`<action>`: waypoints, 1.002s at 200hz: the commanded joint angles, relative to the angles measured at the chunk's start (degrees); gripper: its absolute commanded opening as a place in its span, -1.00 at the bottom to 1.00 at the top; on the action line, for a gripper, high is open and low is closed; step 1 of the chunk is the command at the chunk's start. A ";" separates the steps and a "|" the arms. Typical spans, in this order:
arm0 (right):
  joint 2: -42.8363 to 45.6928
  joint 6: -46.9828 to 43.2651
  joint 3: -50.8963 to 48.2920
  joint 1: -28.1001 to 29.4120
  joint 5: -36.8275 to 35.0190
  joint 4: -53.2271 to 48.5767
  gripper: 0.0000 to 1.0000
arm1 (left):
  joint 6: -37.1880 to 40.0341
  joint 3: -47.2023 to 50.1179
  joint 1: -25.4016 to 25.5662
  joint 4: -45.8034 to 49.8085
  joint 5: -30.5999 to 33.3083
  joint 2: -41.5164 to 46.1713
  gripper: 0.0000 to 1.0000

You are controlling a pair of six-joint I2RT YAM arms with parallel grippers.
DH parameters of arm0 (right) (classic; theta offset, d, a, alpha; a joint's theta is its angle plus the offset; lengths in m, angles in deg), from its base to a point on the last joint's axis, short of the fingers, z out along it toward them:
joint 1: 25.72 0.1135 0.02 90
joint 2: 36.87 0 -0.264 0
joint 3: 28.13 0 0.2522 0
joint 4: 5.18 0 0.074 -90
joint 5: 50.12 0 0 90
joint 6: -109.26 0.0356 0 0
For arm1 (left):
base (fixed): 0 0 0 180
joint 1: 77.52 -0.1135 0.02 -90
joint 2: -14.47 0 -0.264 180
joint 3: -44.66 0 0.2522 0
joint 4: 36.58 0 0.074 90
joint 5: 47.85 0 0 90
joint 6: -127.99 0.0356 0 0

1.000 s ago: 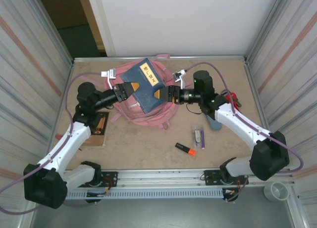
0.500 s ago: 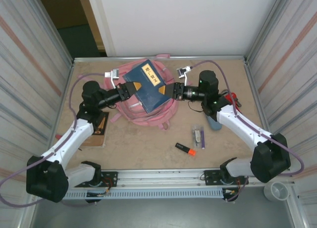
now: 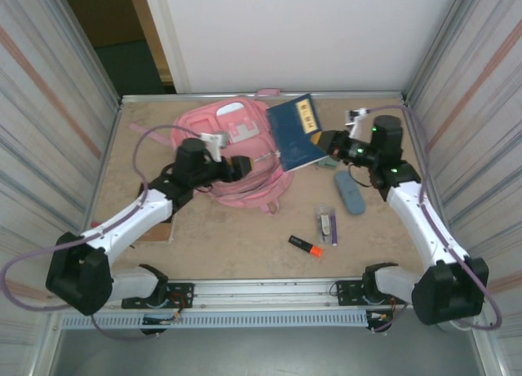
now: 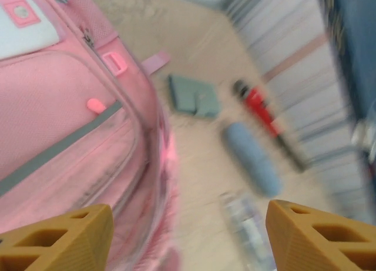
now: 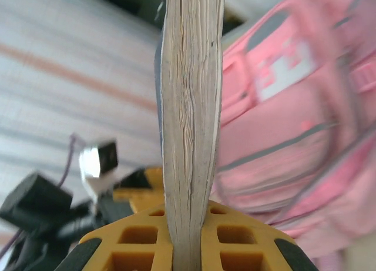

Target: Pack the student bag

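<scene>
I will next lower my open left gripper and tip its fingers down onto the bag's grey zip edge (image 3: 252, 184) (image 4: 113, 184) beside the grey strip, as that edge is below them.
The student bag (image 3: 232, 143) lies flat at the back middle of the table, pink, with white patches facing up. My right gripper (image 3: 328, 144) is shut on a blue book (image 3: 295, 131) and holds it tilted in the air just right of the bag. In the right wrist view the book's page edge (image 5: 191, 106) stands clamped in my right gripper (image 5: 191, 244), with the bag (image 5: 294, 136) behind it. My left gripper (image 3: 245, 164) hovers open over the bag's right side. Its yellow fingers (image 4: 59, 238) stand wide apart, with nothing between them, above the bag's edge (image 4: 70, 124).
On the table right of the bag lie a blue-grey case (image 3: 351, 193), a clear packet (image 3: 327, 224) and an orange highlighter (image 3: 305, 245). A grey-green wallet (image 4: 191, 96) and a red tool (image 4: 258, 106) lie further back. A brown and black book (image 3: 161, 229) sits under the left arm.
My left gripper let go of the book and opened, and now reaches over the bag. My right gripper shut on the book and carried it right, off the bag.
</scene>
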 commanded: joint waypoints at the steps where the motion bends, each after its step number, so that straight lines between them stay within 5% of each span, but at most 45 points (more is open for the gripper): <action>1: 2.84 -4.35 2.11 -2.99 -0.79 -8.10 -1.00 | 24.87 -5.34 5.80 12.38 21.09 -7.40 0.43; 26: 2.39 -4.51 1.29 -4.26 0.08 -7.55 -1.00 | 31.07 -10.75 5.69 16.47 25.79 -16.53 0.38; 70: 0.92 -5.77 0.44 -4.43 2.70 -7.68 -1.00 | 33.84 -14.90 1.74 16.78 17.62 -20.40 0.12; 102: 0.94 -6.35 -0.53 -4.53 2.67 -7.76 -1.00 | 37.81 -17.42 1.18 20.46 11.44 -23.61 0.22; 160: 0.44 -5.94 -1.08 -4.58 3.50 -6.96 -1.00 | 41.21 -21.11 1.37 22.18 12.54 -29.48 0.27; 182: 0.15 -5.77 -1.21 -4.54 4.03 -6.78 -1.00 | 41.97 -22.87 1.64 22.44 14.24 -32.27 0.09; 200: 0.31 -5.84 -1.58 -4.41 4.06 -6.98 -1.00 | 40.94 -23.60 1.72 21.87 15.52 -32.73 -0.27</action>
